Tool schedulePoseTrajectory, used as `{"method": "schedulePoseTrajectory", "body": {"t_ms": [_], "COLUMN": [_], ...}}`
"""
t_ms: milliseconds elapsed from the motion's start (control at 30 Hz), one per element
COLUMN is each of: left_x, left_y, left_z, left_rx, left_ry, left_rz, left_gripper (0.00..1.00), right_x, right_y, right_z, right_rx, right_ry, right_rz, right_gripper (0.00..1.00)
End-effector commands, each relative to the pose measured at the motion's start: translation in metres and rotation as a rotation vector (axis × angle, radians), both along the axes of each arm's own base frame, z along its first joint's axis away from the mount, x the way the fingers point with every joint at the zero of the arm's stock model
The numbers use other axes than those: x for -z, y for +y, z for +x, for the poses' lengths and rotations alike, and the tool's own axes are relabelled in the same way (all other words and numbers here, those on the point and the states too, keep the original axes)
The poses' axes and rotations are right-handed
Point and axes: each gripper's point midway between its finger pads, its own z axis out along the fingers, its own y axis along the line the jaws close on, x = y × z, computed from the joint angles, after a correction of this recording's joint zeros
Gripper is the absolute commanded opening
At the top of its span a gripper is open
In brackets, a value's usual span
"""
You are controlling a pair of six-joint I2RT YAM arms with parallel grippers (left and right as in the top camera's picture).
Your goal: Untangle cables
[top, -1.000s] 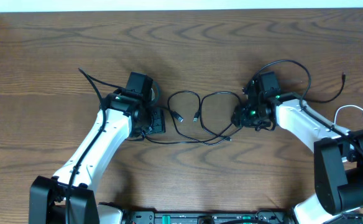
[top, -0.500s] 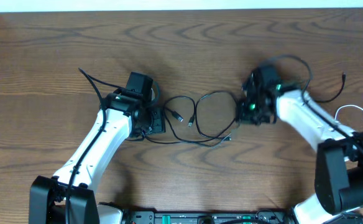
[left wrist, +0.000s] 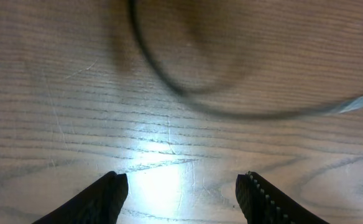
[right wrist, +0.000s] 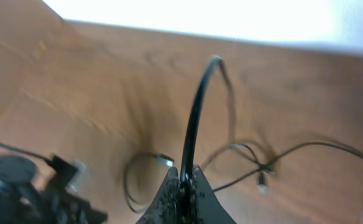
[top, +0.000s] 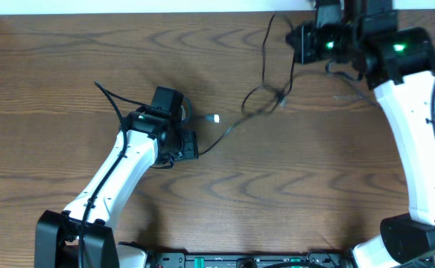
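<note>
I should move my right gripper back from the white wall and over the bare wood beside the knot to let go of the black cable, because that part of the wood is clear.
My right gripper is raised near the table's back edge and is shut on the black cable. The cable hangs from it in a loop, knots near the middle, and runs down-left to just beside my left gripper. A bright plug end shows along that stretch. In the right wrist view the jaws pinch the black cable, with loops and plug ends below. In the left wrist view the jaws are open and empty over bare wood, with a blurred cable loop ahead. I can just make out the white cable at the right edge, mostly hidden behind my right arm.
The white wall and the table's back edge lie close behind my right gripper. A thick black arm wire sticks out left of my left arm. The arm bases and a black rig stand at the front edge.
My right arm has risen and swung to the back with the black cable, dragging its loops off the table's middle towards the back right. My left arm has stayed put.
</note>
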Motion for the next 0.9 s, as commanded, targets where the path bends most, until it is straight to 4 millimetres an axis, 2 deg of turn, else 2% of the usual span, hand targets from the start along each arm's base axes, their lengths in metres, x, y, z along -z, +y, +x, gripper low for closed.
{"method": "schedulePoseTrajectory", "body": {"t_ms": [0, 100, 200, 333, 433, 567, 633, 700, 867], "left_x": [-0.001, -0.001, -0.001, -0.001, -0.001, -0.001, -0.001, -0.001, -0.001], "left_y": [0.002, 0.002, 0.002, 0.002, 0.002, 0.002, 0.002, 0.002, 0.002], "left_z": [0.002, 0.002, 0.002, 0.002, 0.002, 0.002, 0.002, 0.002, 0.002], "left_rx": [0.007, 0.007, 0.007, 0.007, 0.007, 0.007, 0.007, 0.007, 0.007], "left_ry": [-0.006, -0.006, -0.006, -0.006, -0.006, -0.007, -0.006, -0.006, -0.006], "left_rz": [0.008, 0.008, 0.008, 0.008, 0.008, 0.008, 0.008, 0.008, 0.007], "left_gripper": [0.61, 0.61, 0.62, 0.62, 0.62, 0.62, 0.62, 0.62, 0.62], "right_x": [-0.057, -0.08, -0.082, -0.051, -0.016, 0.02, 0.029, 0.03, 0.028], "right_y": [-0.003, -0.011, -0.013, -0.017, -0.026, -0.062, -0.084, -0.095, -0.091], "right_z": [-0.003, -0.001, 0.0, -0.016, -0.04, -0.067, -0.076, -0.077, -0.073], "right_rx": [-0.006, 0.039, 0.051, 0.047, 0.053, 0.155, 0.217, 0.253, 0.244], "right_ry": [-0.155, -0.223, -0.23, -0.088, 0.086, 0.253, 0.293, 0.295, 0.281], "right_rz": [0.027, 0.014, 0.008, -0.034, -0.093, -0.273, -0.376, -0.429, -0.408], "right_gripper": [0.01, 0.01, 0.01, 0.01, 0.02, 0.06, 0.07, 0.07, 0.07]}}
